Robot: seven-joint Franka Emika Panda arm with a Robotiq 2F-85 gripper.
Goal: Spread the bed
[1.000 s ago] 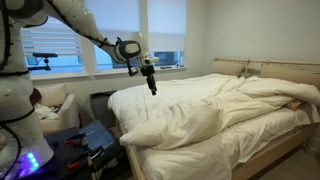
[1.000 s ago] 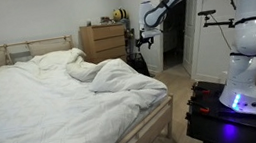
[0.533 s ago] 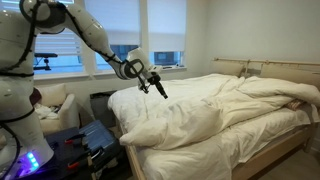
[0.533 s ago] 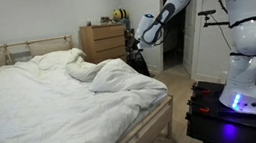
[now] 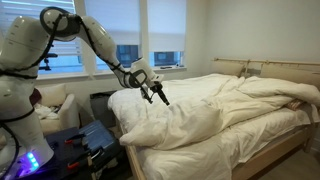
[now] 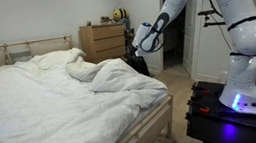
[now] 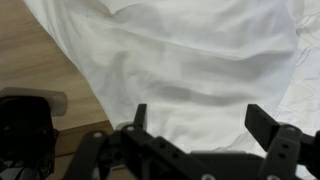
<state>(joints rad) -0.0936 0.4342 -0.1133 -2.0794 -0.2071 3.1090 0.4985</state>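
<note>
My gripper is above the duvet (image 5: 215,110) near its edge and needs to move outward and down onto a fold next.
The bed (image 5: 270,150) has a pale wooden frame and headboard, white sheets and a bulky white duvet (image 5: 215,110) bunched in folds across it. It also shows in an exterior view (image 6: 33,115) with the duvet heaped toward the headboard. My gripper (image 5: 162,98) is open and empty, tilted down just above the duvet's corner at the foot of the bed; it also shows in an exterior view (image 6: 137,48). In the wrist view my gripper (image 7: 200,125) has its jaws wide apart over the white duvet (image 7: 180,50), holding nothing.
A wooden dresser (image 6: 103,40) stands by the wall beyond the bed. A small white armchair (image 5: 55,105) sits by the windows. Wooden floor (image 7: 35,50) shows beside the bed. The robot base (image 6: 247,90) stands on a dark cart at the bed's foot.
My gripper has moved lower and toward the bed, from above the foot corner down close to the duvet, tilting as the arm reached out. It stays open.
</note>
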